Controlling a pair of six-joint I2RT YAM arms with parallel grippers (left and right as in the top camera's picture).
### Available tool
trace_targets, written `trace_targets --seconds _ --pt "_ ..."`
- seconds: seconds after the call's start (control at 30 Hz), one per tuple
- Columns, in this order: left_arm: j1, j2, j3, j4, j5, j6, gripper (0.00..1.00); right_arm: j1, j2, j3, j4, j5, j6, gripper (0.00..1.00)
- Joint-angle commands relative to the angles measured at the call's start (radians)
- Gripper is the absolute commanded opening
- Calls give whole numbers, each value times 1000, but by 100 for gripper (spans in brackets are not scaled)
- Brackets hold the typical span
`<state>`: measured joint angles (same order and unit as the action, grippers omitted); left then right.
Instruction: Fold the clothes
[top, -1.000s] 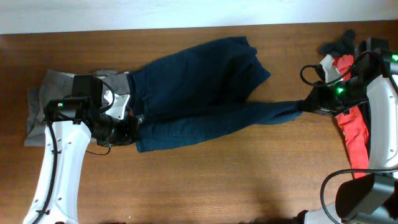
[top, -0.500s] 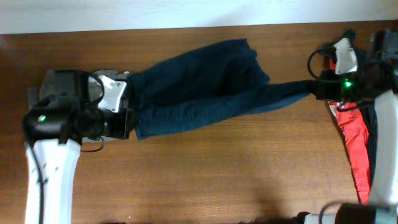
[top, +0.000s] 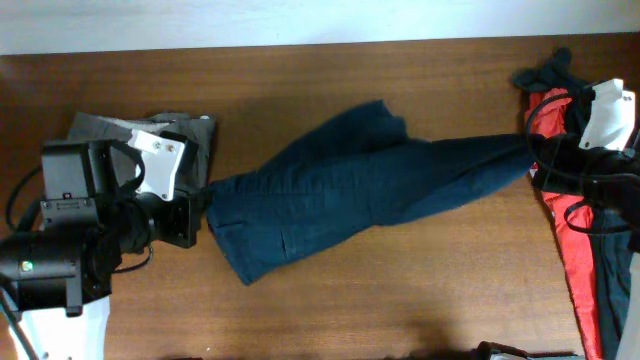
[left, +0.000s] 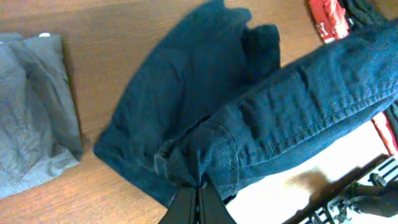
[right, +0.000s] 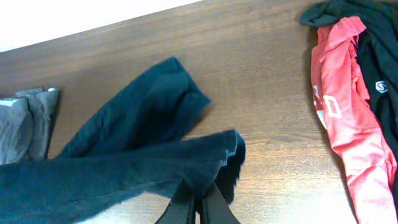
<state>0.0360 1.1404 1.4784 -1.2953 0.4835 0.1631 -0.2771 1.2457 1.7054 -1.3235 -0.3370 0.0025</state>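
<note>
My right gripper goes down, outward and to the left in the overhead view next. It then lets go over the garment's loose end (top: 382, 122) (right: 179, 84), since the held leg hangs away from it.
A navy blue garment (top: 360, 190) hangs stretched across the table between my two grippers. My left gripper (top: 205, 210) is shut on its waist end. In the left wrist view the fingers (left: 198, 190) pinch a bunched denim seam of the navy garment (left: 280, 106). My right gripper (top: 533, 160) is shut on the far leg end. In the right wrist view that gripper (right: 199, 199) has the hem of the navy garment (right: 124, 168) pinched between its fingertips. Part of the garment sags onto the wood below.
Folded grey shorts (top: 120, 128) lie at the far left, partly under my left arm. A red shirt (top: 570, 215) with white print and a black garment (top: 545, 70) lie along the right edge. The table's back edge runs along the top.
Both arms have risen toward the camera and lifted the navy garment with them. The right gripper moved right, pulling the leg straighter. The garment's middle has shifted toward the table's front.
</note>
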Motion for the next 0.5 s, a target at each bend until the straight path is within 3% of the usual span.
trace_targets --seconds 0.0,0.33,0.47 --pt "5 28 13 0 -35 -29 0 -5 51 17 5 33 14 4" --pt "5 182 11 -105 -41 -40 0 85 334 17 121 -131 -84 4" --pt "5 230 6 -173 -145 -102 0 138 454 17 183 -131 -84 4"
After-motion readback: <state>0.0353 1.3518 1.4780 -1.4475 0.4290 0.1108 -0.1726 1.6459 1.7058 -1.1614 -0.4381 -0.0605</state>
